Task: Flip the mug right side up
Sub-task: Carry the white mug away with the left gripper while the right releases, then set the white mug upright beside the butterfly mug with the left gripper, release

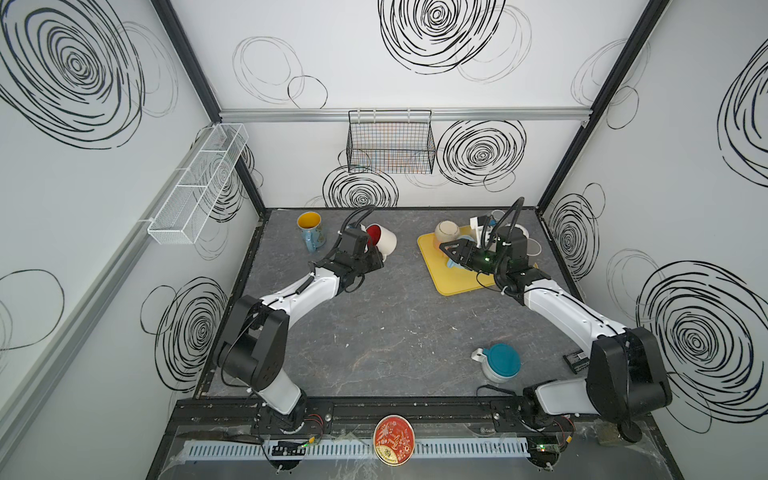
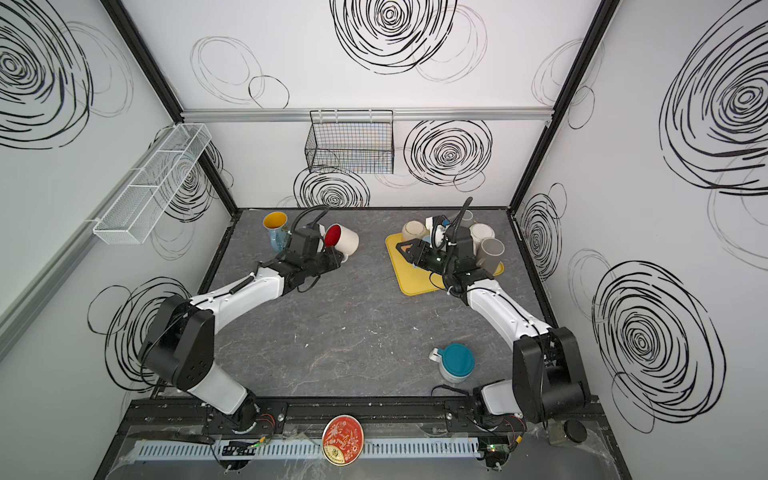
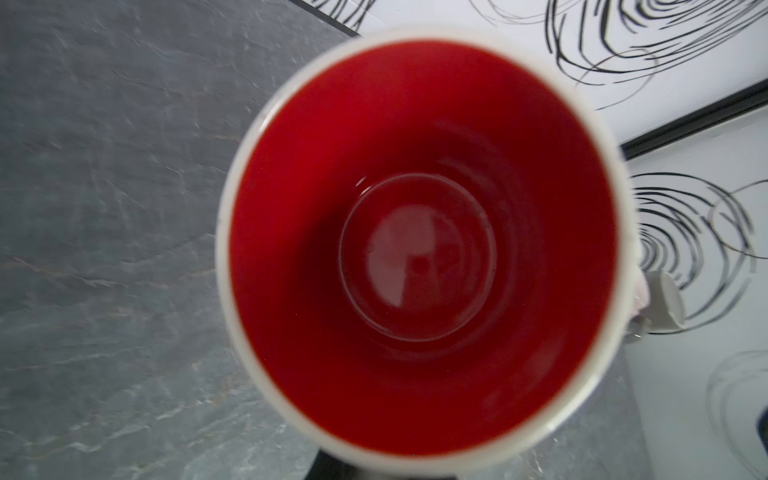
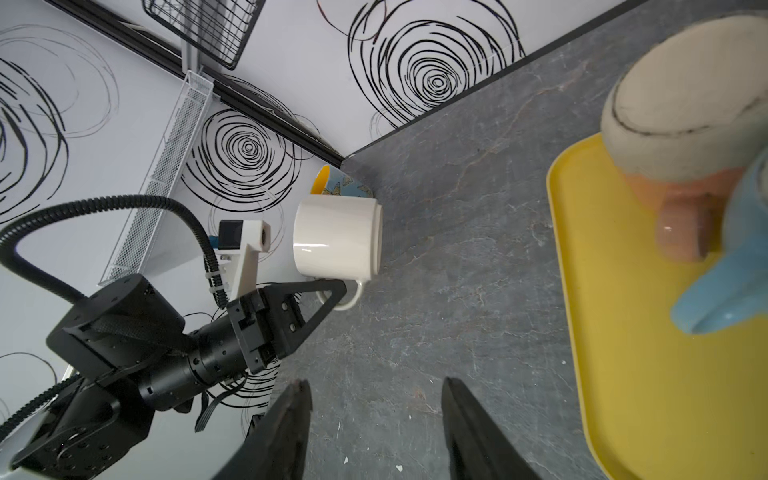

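Note:
My left gripper is next to tilt downward and move down toward the tabletop point(image 1: 334, 231) beside the blue mug to let go of the handle, because the white mug is held sideways.
The mug point(image 1: 385, 243) point(image 2: 344, 243) is white outside and red inside. It is tilted on its side near the back of the table, its mouth facing the left wrist camera, so the red inside point(image 3: 415, 249) fills that view. My left gripper point(image 1: 374, 258) point(image 2: 338, 258) is shut on the mug's handle point(image 4: 349, 297). In the right wrist view the left gripper point(image 4: 334, 291) is pinching that handle beside the white mug body point(image 4: 336, 237). My right gripper point(image 1: 446, 249) point(image 2: 401, 249) point(image 4: 376, 390) is open and empty over the left edge of the yellow tray point(image 1: 453, 284).
The tray carries an upturned tan mug point(image 1: 447, 230), a light blue mug point(image 4: 727, 270) and grey mugs point(image 2: 490, 251). A blue mug with a yellow inside point(image 1: 309, 230) stands at the back left. An upturned teal-bottomed mug point(image 1: 500, 361) sits front right. A red tin point(image 1: 392, 438) lies on the front rail.

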### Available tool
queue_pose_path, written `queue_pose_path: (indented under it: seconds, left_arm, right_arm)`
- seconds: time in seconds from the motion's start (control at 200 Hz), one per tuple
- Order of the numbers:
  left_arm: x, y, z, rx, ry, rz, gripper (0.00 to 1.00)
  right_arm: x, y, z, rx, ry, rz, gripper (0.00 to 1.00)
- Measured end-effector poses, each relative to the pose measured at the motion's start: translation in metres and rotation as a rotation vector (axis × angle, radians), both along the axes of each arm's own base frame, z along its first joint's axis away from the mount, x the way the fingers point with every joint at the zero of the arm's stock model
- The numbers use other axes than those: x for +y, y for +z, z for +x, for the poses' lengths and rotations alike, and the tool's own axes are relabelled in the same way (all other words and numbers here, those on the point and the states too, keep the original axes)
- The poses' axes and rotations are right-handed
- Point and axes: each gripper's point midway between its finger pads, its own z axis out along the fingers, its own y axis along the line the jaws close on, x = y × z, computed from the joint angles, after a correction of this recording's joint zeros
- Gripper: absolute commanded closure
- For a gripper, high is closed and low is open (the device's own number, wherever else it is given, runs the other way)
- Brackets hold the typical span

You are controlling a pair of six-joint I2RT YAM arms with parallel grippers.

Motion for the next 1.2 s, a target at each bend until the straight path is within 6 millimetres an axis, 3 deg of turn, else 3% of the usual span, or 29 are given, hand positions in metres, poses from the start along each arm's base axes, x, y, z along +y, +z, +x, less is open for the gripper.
queue_pose_path:
  seconds: [0.295, 0.54, 0.886, 1.201]
  left_arm:
    - [0.025, -0.019, 0.053, 0.053, 0.052, 0.273, 1.0]
    - [0.058, -0.048, 0.082, 0.115, 0.109, 0.408, 1.0]
    - [0.114, -0.077, 0.112, 0.186, 0.19, 0.52, 1.0]
    - [0.14, -0.094, 0.126, 0.221, 0.199, 0.562, 1.0]
  right_arm:
    - [-0.017, -0.015, -0.003, 0.037, -0.036, -0.053, 0.45]
    - [-0.029, -0.039, -0.007, 0.089, -0.066, -0.155, 0.44]
    - [-0.03, -0.059, -0.006, 0.145, -0.063, -0.19, 0.44]
    - [-0.03, -0.07, -0.003, 0.171, -0.063, -0.199, 0.44]
